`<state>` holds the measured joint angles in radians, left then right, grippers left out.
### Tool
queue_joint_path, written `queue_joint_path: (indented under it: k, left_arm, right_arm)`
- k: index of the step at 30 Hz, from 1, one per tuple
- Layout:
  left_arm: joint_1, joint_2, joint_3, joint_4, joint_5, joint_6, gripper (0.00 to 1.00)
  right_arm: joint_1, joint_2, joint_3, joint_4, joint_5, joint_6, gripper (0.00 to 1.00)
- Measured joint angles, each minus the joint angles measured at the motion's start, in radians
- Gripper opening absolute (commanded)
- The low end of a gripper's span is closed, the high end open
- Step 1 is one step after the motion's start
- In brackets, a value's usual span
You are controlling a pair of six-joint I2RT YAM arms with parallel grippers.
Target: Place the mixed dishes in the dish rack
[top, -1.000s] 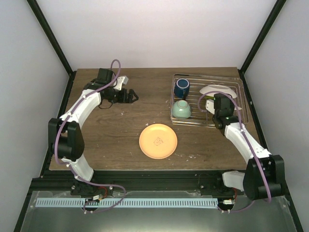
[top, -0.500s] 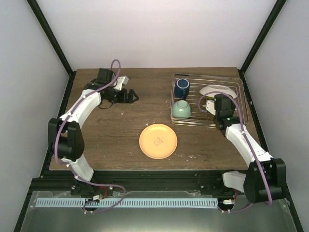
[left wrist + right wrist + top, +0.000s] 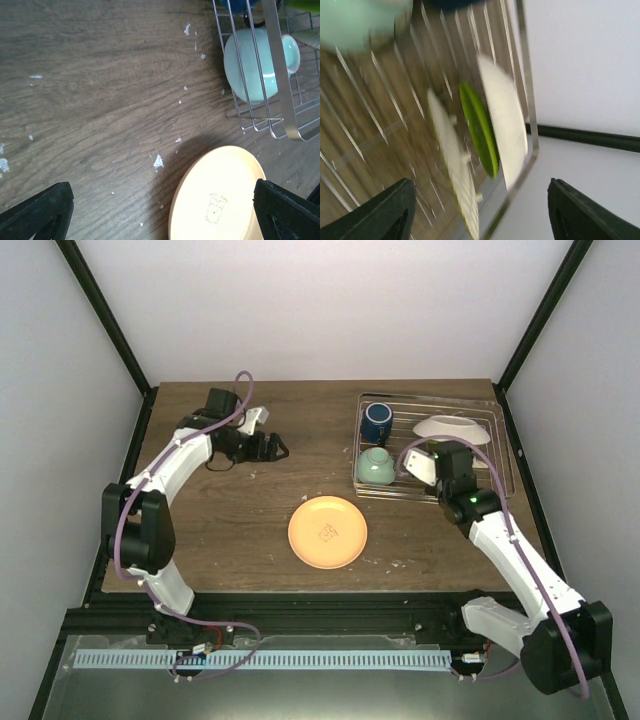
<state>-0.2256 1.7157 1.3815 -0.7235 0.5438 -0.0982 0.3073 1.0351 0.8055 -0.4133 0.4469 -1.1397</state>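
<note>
The orange plate's rim (image 3: 298, 512) (image 3: 185, 180) lies below and back of my left gripper, so my left gripper should lower back and to the right in the top view onto it next.
The dish rack (image 3: 430, 400) of silver wire sits at the back right. Inside it are a dark blue mug (image 3: 377, 420), a mint-green bowl (image 3: 376, 466) and plates (image 3: 452, 426) on edge. The right wrist view shows a pale plate (image 3: 502, 115), a bright green one (image 3: 479, 130) and a blurred pale one (image 3: 455, 165) side by side between the wires (image 3: 522, 60). My right gripper (image 3: 440, 452) is open, just in front of them, with nothing between its jaws. An orange plate (image 3: 328, 532) lies flat mid-table. My left gripper (image 3: 275, 447) is open over bare wood at the back left.
In the left wrist view the orange plate (image 3: 220, 195) lies just short of the rack's corner (image 3: 280, 75), with the bowl (image 3: 260, 65) behind the wires. Pale flecks (image 3: 158, 161) dot the wooden table (image 3: 220, 520). Black frame posts (image 3: 530, 330) and white walls close the sides.
My right gripper has opened and drawn back toward the near side, away from the plates left standing in the rack. The left arm has shifted only slightly.
</note>
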Motion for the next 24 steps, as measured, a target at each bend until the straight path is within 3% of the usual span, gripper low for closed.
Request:
queue_joint_path:
  k: [5, 14, 24]
  left_arm:
    - [-0.045, 0.003, 0.003, -0.068, -0.020, 0.027, 1.00]
    - [-0.186, 0.077, 0.023, -0.196, -0.153, 0.049, 1.00]
    - [-0.231, 0.131, 0.006, -0.232, -0.299, 0.050, 1.00]
  right_arm:
    - [0.081, 0.108, 0.128, 0.042, -0.124, 0.199, 0.77]
    - [0.097, 0.468, 0.545, 0.057, -0.324, 0.658, 0.76]
    - [0.097, 0.593, 0.819, 0.024, -0.429, 0.876, 0.76]
